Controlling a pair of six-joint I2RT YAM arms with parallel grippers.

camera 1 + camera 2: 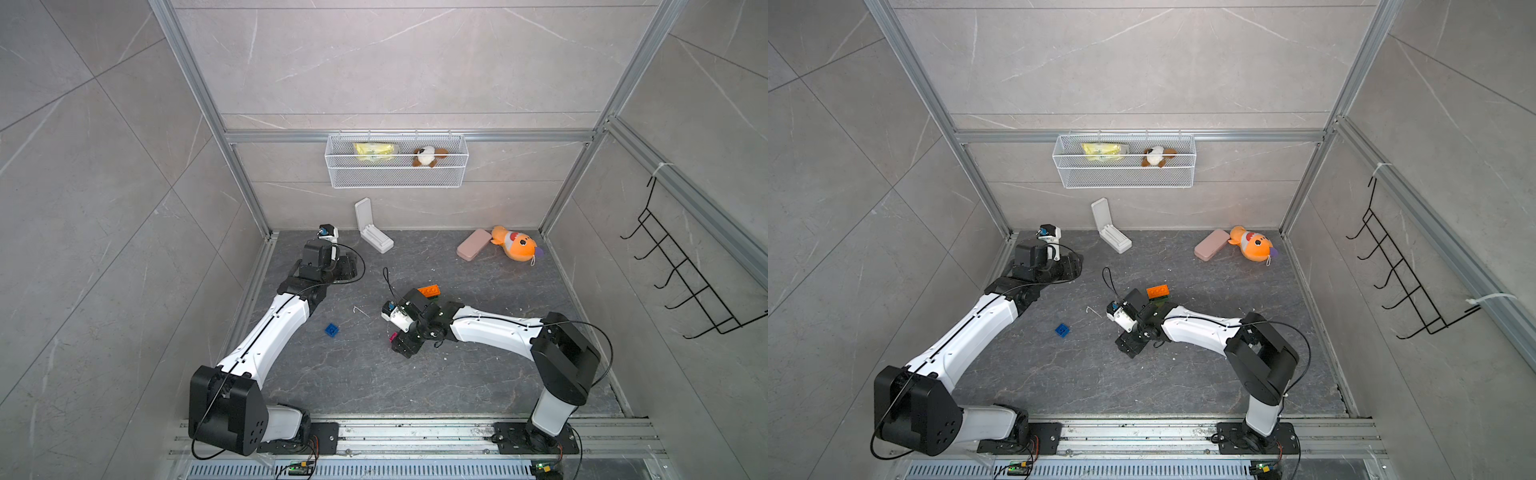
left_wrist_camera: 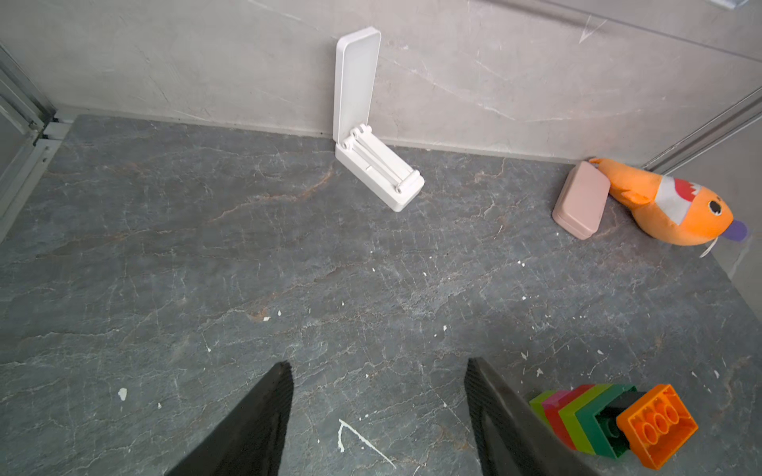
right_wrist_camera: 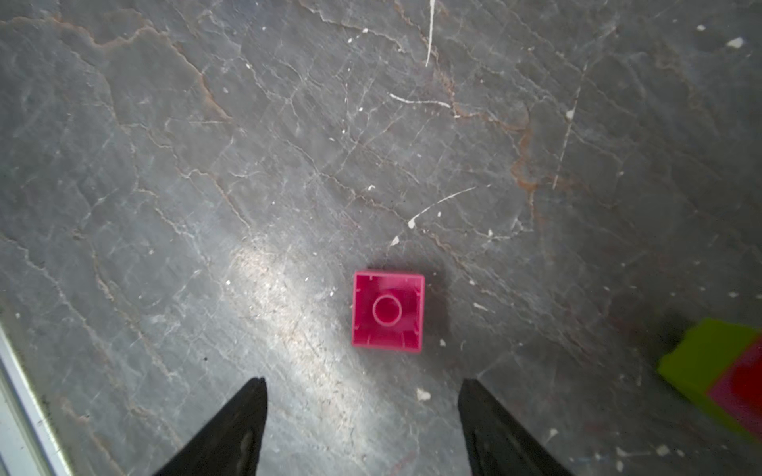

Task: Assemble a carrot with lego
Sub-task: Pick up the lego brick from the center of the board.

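The pink square brick (image 1: 392, 336) (image 3: 388, 311) is below my right gripper's open fingers, and the gap between them is easily wide enough for it. My right gripper will go down around the brick next and close on opposite sides of it.
The carrot is a stack of lego lying on its side. In the left wrist view it (image 2: 593, 424) runs from lime through pink, red and green to a wide orange end. In both top views only that orange end (image 1: 429, 290) (image 1: 1158, 291) shows past my right arm. A pink square brick (image 3: 388, 311) (image 1: 392, 336) lies hollow side up just ahead of my open right gripper (image 3: 363, 383) (image 1: 405, 347), not touching it. The carrot's lime tip (image 3: 701, 362) lies off to the side. My left gripper (image 2: 377, 366) (image 1: 348, 266) is open over bare floor, beside the carrot. A blue brick (image 1: 331, 330) (image 1: 1062, 330) lies alone.
A white hinged case (image 1: 372, 232) (image 2: 371, 165) stands open at the back wall. A pink oblong case (image 1: 473, 244) (image 2: 579, 200) and an orange plush fish (image 1: 515, 245) (image 2: 676, 206) lie at the back right. A wire basket (image 1: 397, 178) hangs on the wall.
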